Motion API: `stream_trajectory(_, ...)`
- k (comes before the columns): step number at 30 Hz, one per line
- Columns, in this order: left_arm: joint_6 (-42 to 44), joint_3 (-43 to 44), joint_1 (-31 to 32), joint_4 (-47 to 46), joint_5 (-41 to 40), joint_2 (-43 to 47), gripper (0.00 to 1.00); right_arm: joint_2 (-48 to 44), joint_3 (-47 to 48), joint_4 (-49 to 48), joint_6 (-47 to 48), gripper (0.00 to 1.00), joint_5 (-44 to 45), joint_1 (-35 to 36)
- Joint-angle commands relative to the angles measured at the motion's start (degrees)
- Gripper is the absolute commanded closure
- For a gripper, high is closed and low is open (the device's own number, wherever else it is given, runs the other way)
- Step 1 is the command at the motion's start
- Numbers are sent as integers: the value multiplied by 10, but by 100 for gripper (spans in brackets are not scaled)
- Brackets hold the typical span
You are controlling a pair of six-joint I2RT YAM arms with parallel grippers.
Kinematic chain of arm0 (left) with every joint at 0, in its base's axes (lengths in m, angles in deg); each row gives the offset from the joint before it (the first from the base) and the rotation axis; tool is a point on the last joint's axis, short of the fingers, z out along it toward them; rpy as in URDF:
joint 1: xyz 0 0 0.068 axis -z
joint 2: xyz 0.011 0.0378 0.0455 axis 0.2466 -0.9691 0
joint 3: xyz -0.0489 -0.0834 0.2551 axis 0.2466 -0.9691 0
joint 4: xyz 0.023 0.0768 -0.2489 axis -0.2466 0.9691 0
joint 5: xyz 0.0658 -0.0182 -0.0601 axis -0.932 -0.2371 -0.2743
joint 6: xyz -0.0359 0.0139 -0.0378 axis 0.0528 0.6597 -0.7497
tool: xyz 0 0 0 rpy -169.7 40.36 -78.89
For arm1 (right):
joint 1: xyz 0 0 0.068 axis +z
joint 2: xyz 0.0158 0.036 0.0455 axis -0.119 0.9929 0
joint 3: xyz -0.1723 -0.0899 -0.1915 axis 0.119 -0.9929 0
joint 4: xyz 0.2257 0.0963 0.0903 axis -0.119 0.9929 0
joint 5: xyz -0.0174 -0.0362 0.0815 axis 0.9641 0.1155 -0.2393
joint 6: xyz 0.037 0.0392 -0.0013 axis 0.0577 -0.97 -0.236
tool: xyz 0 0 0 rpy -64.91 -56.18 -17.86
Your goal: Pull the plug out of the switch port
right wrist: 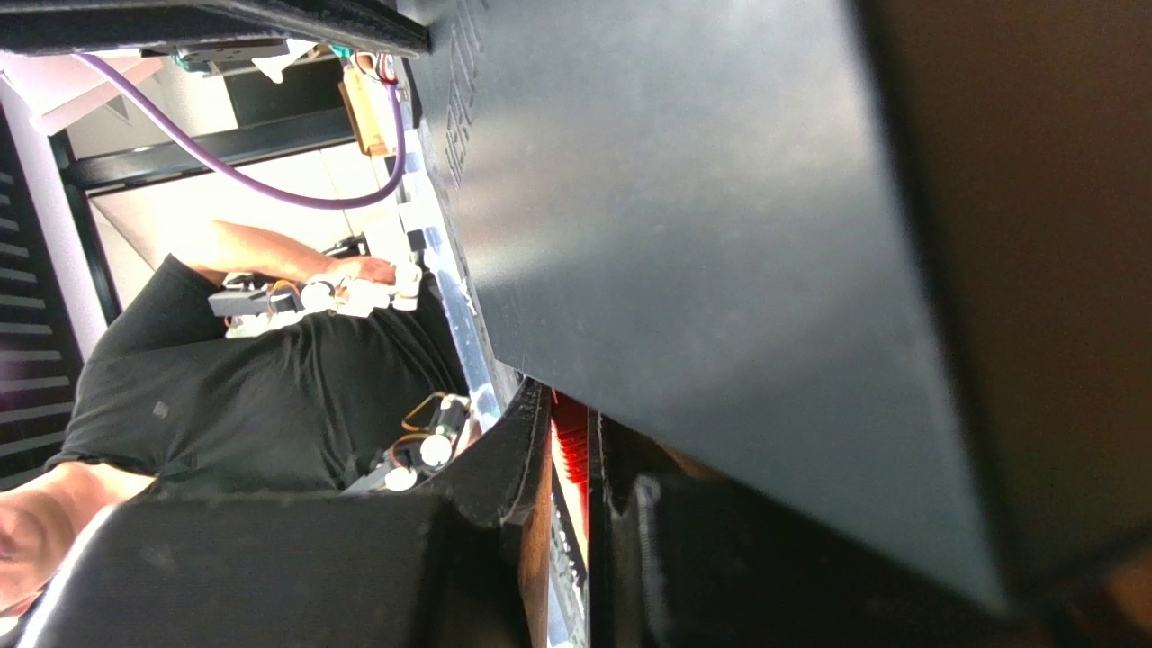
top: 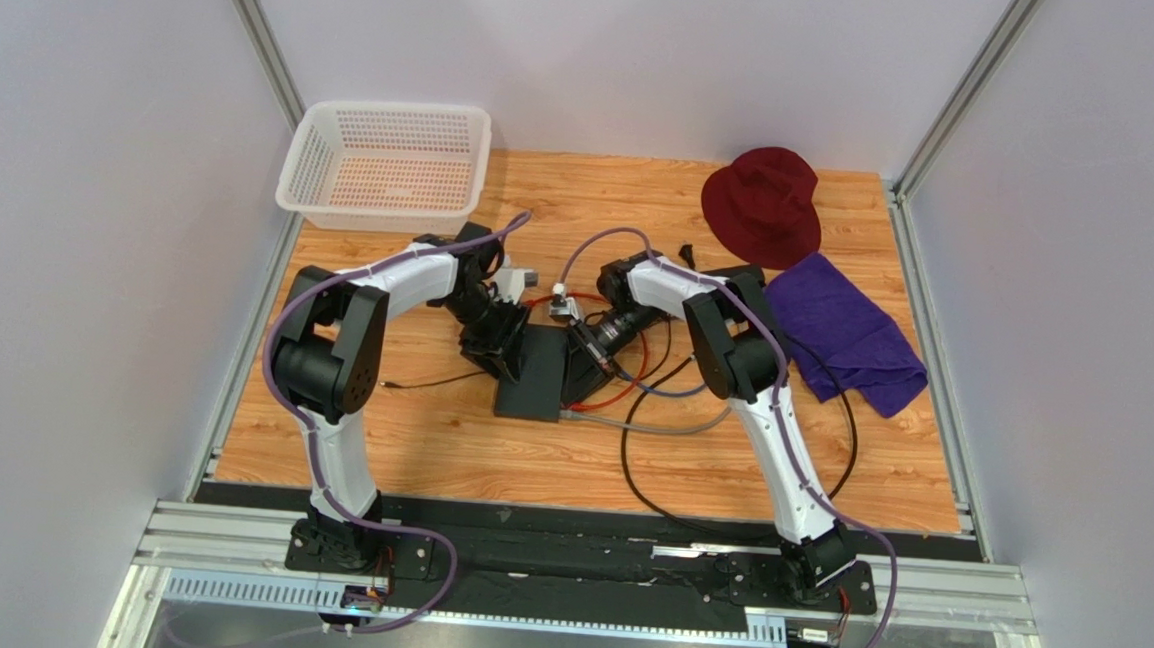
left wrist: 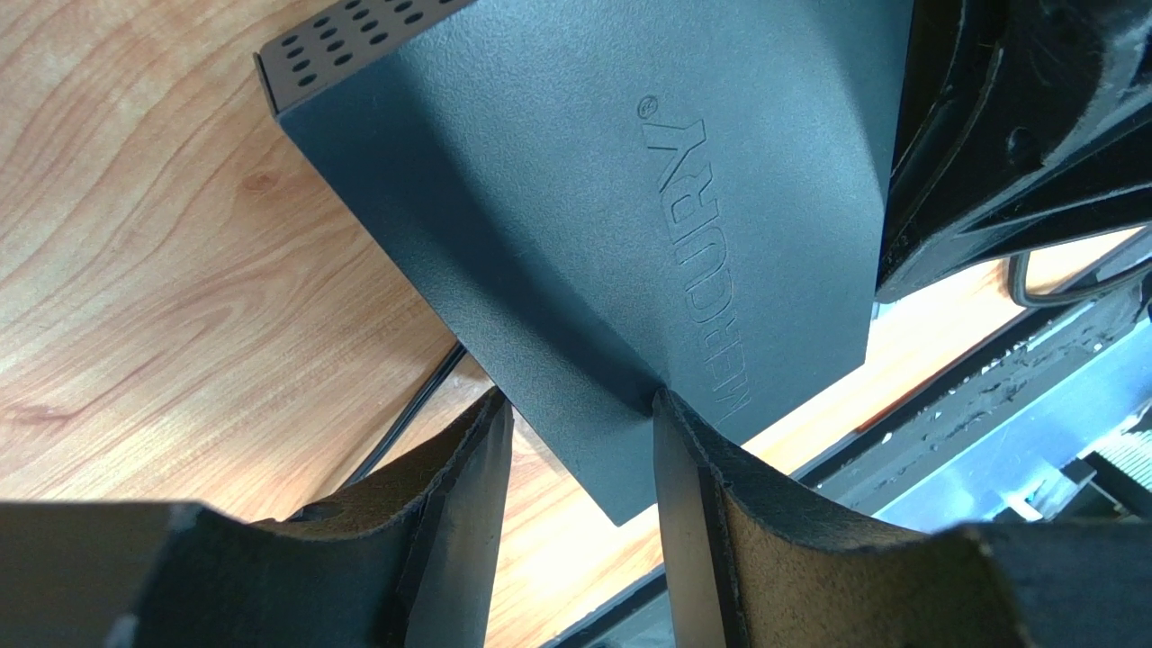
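Observation:
My right gripper will move up and away from the box with the red plug next, over the tabletop toward the purple cloth, and release it there, because the plug is still beside the box (top: 537, 385).
The dark grey switch box (top: 537, 385) lies flat in the middle of the table. My left gripper (top: 498, 343) is at its far left corner. In the left wrist view that corner (left wrist: 609, 270) sits between my fingers (left wrist: 473, 459), which close on it. My right gripper (top: 592, 358) is at the box's right long edge, where the cables go in. In the right wrist view its jaws (right wrist: 575, 452) are nearly closed on a red ribbed plug (right wrist: 572, 435) beside the box (right wrist: 703, 270). The port itself is hidden.
Red (top: 616, 397), grey (top: 652, 424) and black (top: 646, 471) cables run off the box's right side. A white basket (top: 390, 163) stands at the back left. A maroon hat (top: 764, 200) and a purple cloth (top: 841, 334) lie at the back right.

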Motion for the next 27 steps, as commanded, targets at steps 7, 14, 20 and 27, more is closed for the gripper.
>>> stream_trajectory(7, 37, 9, 3, -16, -12, -12, 51, -27, -120, -160, -51, 100, 183, -6)
stream_trajectory(14, 50, 0, 4, -23, -10, -3, 53, -84, -182, -228, -102, 100, 201, -33)
stream_trajectory(20, 56, -2, 6, -24, -9, -2, 54, -38, -49, -31, 60, 100, 134, -39)
stream_trajectory(27, 64, 4, 6, -24, -24, 11, 51, -105, 39, 17, 93, 100, 137, -60)
